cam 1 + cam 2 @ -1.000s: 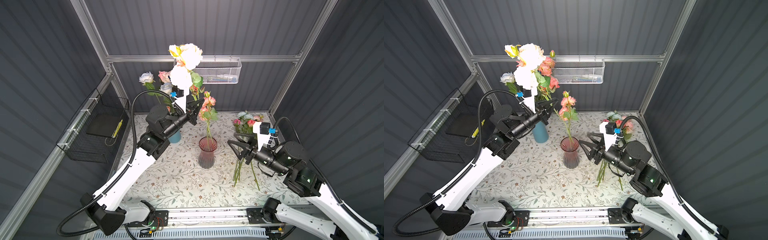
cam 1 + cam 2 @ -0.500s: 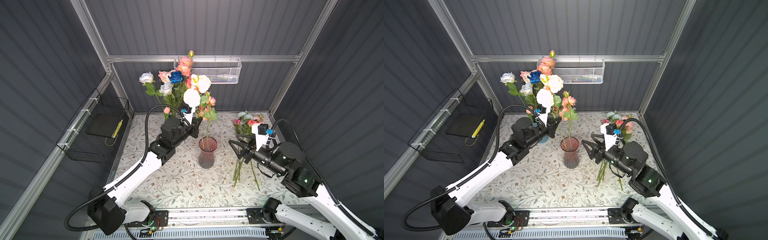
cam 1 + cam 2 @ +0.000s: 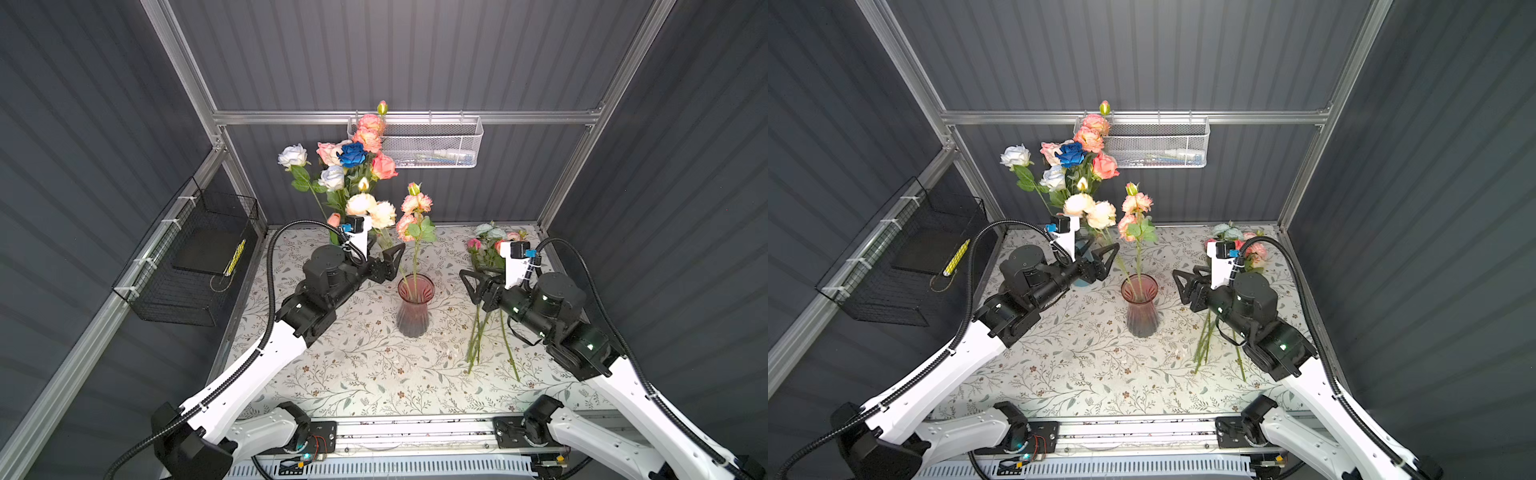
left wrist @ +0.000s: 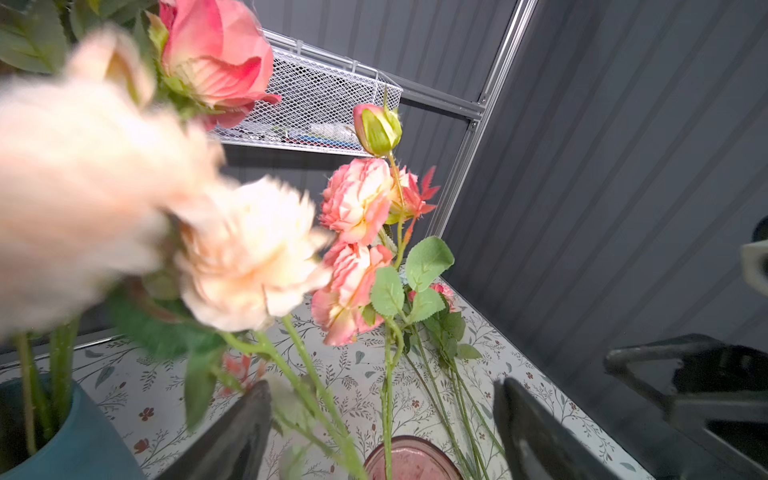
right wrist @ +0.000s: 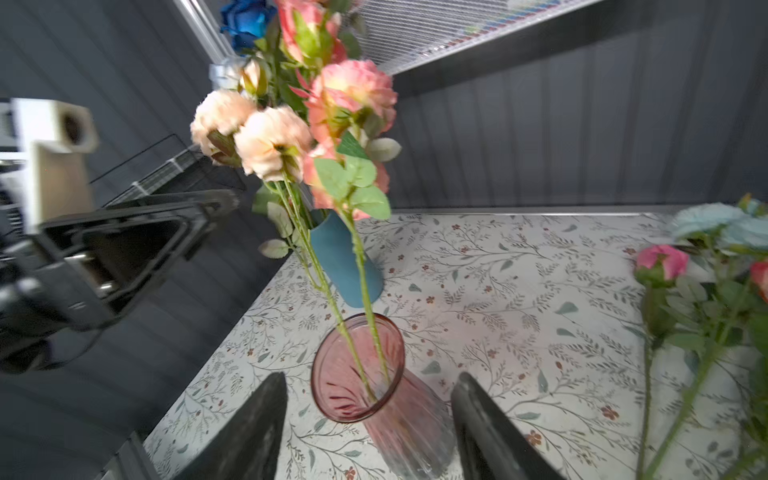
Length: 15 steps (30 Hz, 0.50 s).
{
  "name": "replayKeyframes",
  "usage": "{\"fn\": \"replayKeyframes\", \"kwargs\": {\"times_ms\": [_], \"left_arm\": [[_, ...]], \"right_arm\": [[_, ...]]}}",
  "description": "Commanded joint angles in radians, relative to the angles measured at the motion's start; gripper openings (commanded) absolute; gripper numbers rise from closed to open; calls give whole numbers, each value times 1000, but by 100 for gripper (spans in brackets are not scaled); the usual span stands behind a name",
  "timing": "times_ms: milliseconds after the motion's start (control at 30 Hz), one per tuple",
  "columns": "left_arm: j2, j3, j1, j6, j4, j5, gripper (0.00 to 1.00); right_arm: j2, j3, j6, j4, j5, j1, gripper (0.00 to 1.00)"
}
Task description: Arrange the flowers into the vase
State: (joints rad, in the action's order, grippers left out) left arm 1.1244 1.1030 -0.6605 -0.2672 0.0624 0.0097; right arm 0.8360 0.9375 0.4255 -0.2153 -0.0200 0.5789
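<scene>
The pink rose's green stem [image 5: 645,364] lies apart from the other stems. Next, my right gripper tips downward and lowers outward onto it near its leaves.
The pink glass vase [image 3: 414,307] [image 3: 1140,309] stands mid-table with two flower stems in it: a pink-peach spray [image 3: 415,205] and a cream-peach pair [image 3: 372,208] leaning left. My left gripper [image 3: 394,262] [image 4: 382,436] is open just left of the vase's mouth. The cream stem [image 4: 316,399] stands free just beyond its fingertips. My right gripper [image 3: 467,286] [image 5: 370,432] is open and empty to the right of the vase [image 5: 357,370], apart from it. More flowers [image 3: 488,245] lie on the table behind the right gripper, stems [image 3: 476,340] pointing forward.
A blue vase [image 5: 345,266] at the back left holds several roses, one deep blue [image 3: 352,153]. A white mesh basket [image 3: 436,143] hangs on the back wall. A black wire basket [image 3: 195,266] hangs on the left wall.
The left gripper came down from high with the cream-peach flowers, set their stem in the pink vase and opened. The right gripper widened slightly and moved down and sideways.
</scene>
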Motion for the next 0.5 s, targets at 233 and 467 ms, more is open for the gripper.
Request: {"fn": "replayKeyframes", "kwargs": {"times_ms": [233,467], "left_arm": [[-151,-12,-7,-78,-82,-6,97],[-287,-123,-7,-150,-90,18,100]], "right_arm": [[159,-50,136,-108,-47,-209,65],[488,-57,127,-97,-46,-384,62]]}}
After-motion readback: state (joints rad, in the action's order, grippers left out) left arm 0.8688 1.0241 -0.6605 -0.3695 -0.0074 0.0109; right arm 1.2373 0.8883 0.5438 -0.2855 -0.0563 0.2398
